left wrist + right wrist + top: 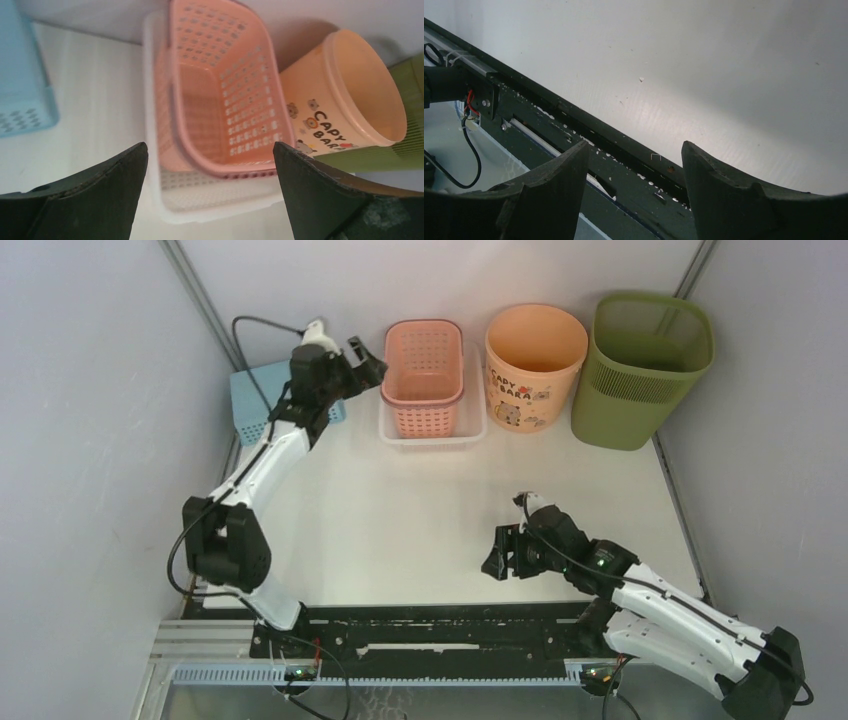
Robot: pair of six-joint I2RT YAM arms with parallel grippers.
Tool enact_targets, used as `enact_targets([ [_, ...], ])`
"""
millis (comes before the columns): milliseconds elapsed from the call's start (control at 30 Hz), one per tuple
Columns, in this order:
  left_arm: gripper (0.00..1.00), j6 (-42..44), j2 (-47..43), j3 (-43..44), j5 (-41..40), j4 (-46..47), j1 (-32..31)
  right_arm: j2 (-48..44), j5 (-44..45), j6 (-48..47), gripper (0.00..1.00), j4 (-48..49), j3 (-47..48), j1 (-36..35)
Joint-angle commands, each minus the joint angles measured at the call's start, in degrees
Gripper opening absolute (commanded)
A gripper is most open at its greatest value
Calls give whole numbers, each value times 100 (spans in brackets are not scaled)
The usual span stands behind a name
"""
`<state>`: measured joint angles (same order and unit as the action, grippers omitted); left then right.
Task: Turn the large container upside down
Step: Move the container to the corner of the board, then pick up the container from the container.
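I will next lower my left gripper onto the pink basket's rim facing the blue basket, as open table between them leaves finger room.
The large container (650,370) is an olive-green bin with a mesh upper band. It stands upright at the back right corner, mouth up. In the left wrist view only a strip of the large container (406,150) shows behind the peach bucket. My left gripper (366,360) hovers at the back left, just left of the pink basket and far from the bin. Its jaws are open and hold nothing (209,146). My right gripper (497,558) sits low over the near middle of the table, open and empty (635,143), facing the front rail.
A peach cartoon-print bucket (535,365) stands just left of the bin. A pink basket (425,375) sits nested in a white basket (432,437). A blue basket (258,400) lies at the back left. Grey walls close in both sides; a black rail (574,120) runs along the near edge.
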<state>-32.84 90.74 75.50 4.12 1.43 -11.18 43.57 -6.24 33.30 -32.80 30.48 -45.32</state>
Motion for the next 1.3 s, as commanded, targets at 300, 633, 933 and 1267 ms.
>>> enact_targets([
  [300, 100, 1762, 2530, 4230, -1280, -3292, -715, -972, 228, 378, 76, -85, -141, -242],
  [633, 91, 1749, 3239, 4581, -1273, -3265, -737, -944, 207, 440, 75, 42, -261, -284],
  [933, 42, 1602, 3579, 4866, -1186, -3230, -736, -871, 237, 435, 74, 77, -314, -284],
  [1267, 0, 1606, 3822, 5302, -1201, -3448, -736, -890, 228, 463, 74, 87, -376, -284],
])
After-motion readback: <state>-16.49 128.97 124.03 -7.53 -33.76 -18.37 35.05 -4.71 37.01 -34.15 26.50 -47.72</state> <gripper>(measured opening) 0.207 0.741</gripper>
